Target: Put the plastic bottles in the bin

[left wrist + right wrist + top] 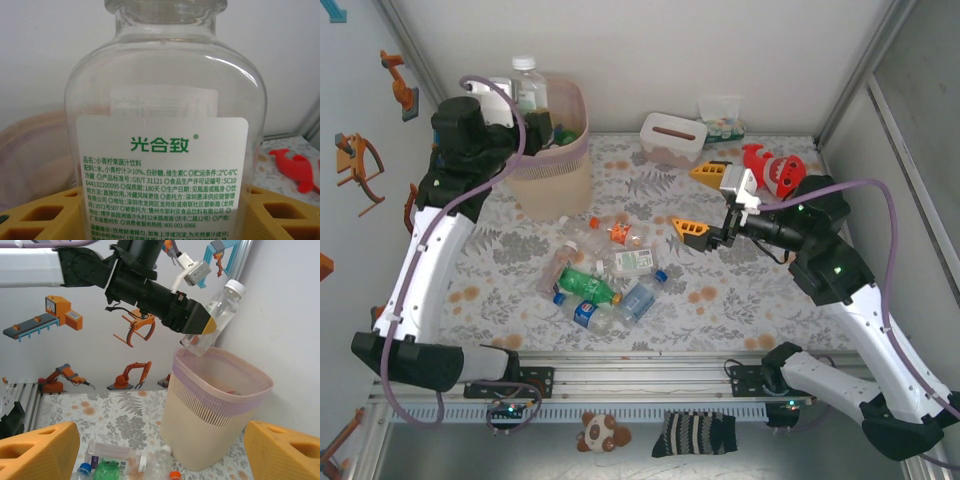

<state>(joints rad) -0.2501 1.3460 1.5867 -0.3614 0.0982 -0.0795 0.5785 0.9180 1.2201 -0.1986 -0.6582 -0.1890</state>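
Observation:
My left gripper should next tip its fingers down and lower the bottle inside the bin's rim to let it go, because the beige bin's opening is below that gripper.
My left gripper is shut on a clear plastic bottle with a white cap, holding it tilted just above the beige bin. In the left wrist view the held bottle with its white green-print label sits between the yellow fingers. In the right wrist view the same bottle hangs over the pink-lined bin. Several bottles lie piled mid-table, a green one among them. My right gripper stands open to their right, nothing between its fingers.
A white tissue box stands at the back centre. A red shark plush lies at the back right beside the right arm. More bottles show inside the bin. Walls close the table's left, back and right sides.

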